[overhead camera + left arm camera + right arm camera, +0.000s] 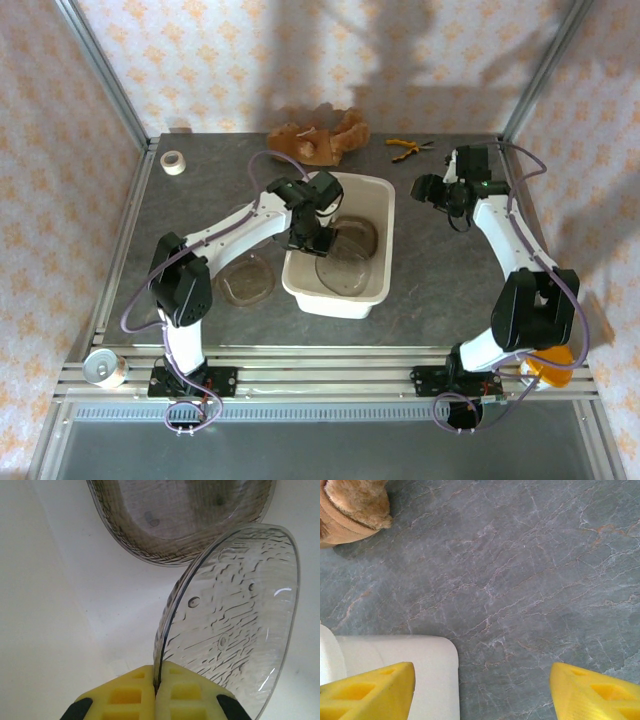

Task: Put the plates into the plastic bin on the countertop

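Observation:
My left gripper will next lower the clear plate to the bin's white bottom, on the near side of the brownish plate [180, 515], and let go of it.
The white plastic bin [372, 190] stands mid-countertop [450, 280]. My left gripper [312, 238] reaches down inside it. In the left wrist view its yellow fingers [125, 695] are shut on the rim of a clear textured plate [235, 620], held tilted on edge above the bin's white floor [60, 605]. A second, brownish plate [180, 515] lies flat in the bin beyond it. Another plate [245, 280] rests on the countertop left of the bin. My right gripper [437, 190] hovers open to the right of the bin, over bare stone [520, 580] by the bin's corner [420, 665].
A white tape roll [173, 162] sits at the back left. Brown furry items [320, 135] and yellow-handled pliers [408, 148] lie along the back edge. A can [103, 368] rests on the front rail at left, and an orange object [548, 365] sits at front right.

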Robot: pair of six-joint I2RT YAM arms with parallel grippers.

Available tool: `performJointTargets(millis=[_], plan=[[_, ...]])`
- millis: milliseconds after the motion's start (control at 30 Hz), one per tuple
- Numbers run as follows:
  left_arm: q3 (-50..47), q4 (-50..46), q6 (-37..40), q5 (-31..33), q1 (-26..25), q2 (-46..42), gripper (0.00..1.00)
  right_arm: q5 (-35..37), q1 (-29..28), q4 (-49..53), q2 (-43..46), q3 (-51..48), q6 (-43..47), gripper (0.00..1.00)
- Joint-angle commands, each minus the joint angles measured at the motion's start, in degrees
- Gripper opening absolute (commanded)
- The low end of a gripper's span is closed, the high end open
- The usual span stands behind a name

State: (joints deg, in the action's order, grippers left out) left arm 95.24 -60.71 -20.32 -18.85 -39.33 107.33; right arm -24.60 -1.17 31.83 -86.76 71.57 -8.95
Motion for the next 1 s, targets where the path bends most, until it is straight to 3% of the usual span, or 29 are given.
performJointTargets(millis=[0,200,967], plan=[[1.55,0.62,-2.48,0.03,-1.97,3.86,0.0,1.13,0.54,-0.66,0.01,1.82,0.35,0.71],[5.94,-2.47,-5.25,1.97,-3.58,4.08,0.0,0.7,0.64,-1.22,-0.07,1.33,0.36,0.71],[4.87,-6.0,-12.69,7.07,-6.74,9.29,0.0,-0.57,0.64,-2.48,0.02,-0.55,0.59,0.72]])
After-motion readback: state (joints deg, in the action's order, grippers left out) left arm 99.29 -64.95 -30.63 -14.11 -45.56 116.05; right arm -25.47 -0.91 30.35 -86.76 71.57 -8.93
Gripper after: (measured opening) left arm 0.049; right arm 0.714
